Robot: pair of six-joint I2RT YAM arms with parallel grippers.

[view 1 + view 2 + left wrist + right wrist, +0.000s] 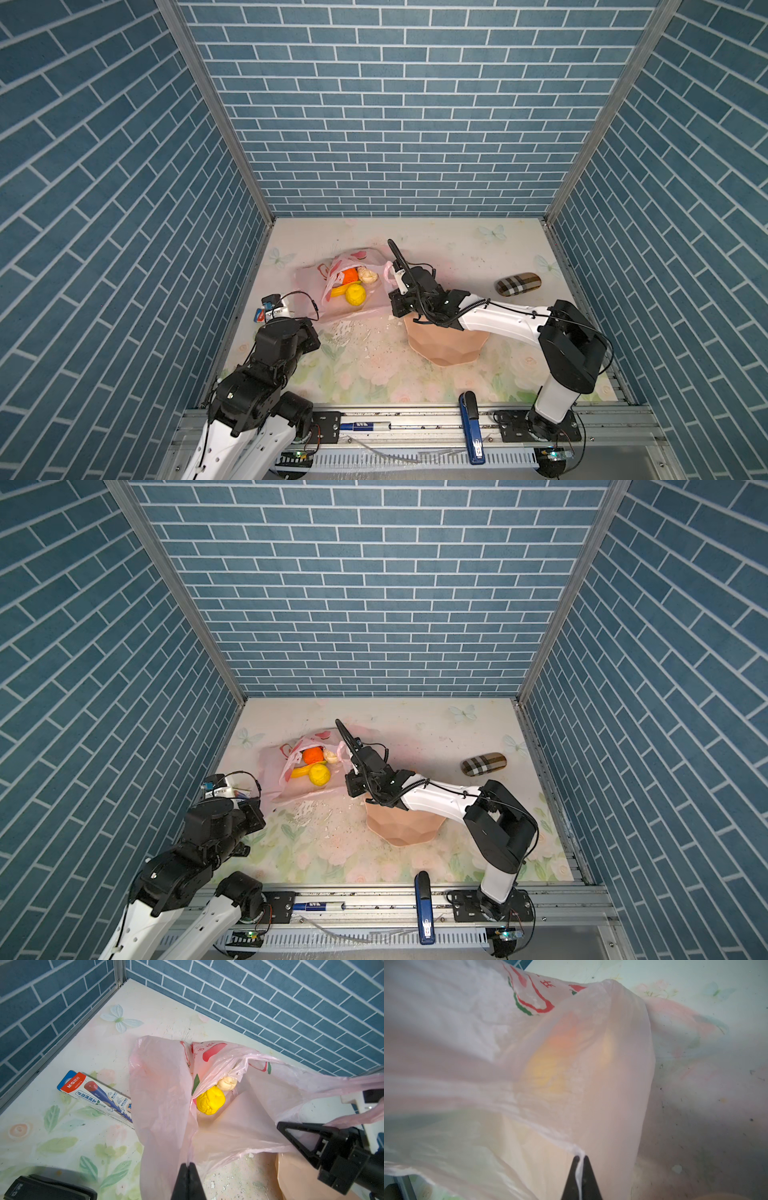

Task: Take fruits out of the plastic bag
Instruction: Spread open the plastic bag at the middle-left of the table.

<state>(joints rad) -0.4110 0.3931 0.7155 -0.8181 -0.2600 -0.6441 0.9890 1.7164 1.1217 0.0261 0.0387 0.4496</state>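
The bag's opening is already spread open around the fruits, so my right gripper should ease back toward the peach bowl's bag-side rim [411,329] next and let go of the thin piece of the bag.
The pale-pink plastic bag [316,282] lies at the back left of the mat, its mouth held apart. Inside it I see a small orange [350,274], a cream lumpy fruit [368,275], a yellow lemon [356,295] and a banana [337,291]. My left gripper [188,1164] is shut on the near edge of the bag's film. My right gripper [580,1157] is shut on a thin strand of the bag's handle, at the bag's right side [391,245]. The left wrist view shows the lemon [210,1100] and the cream fruit [227,1083] in the opening.
A peach bowl [446,345] sits under my right arm. A plaid case [518,284] lies at the right. A pen box [97,1095] lies left of the bag, partly under it. A blue stapler [471,428] and a marker [365,426] rest on the front rail.
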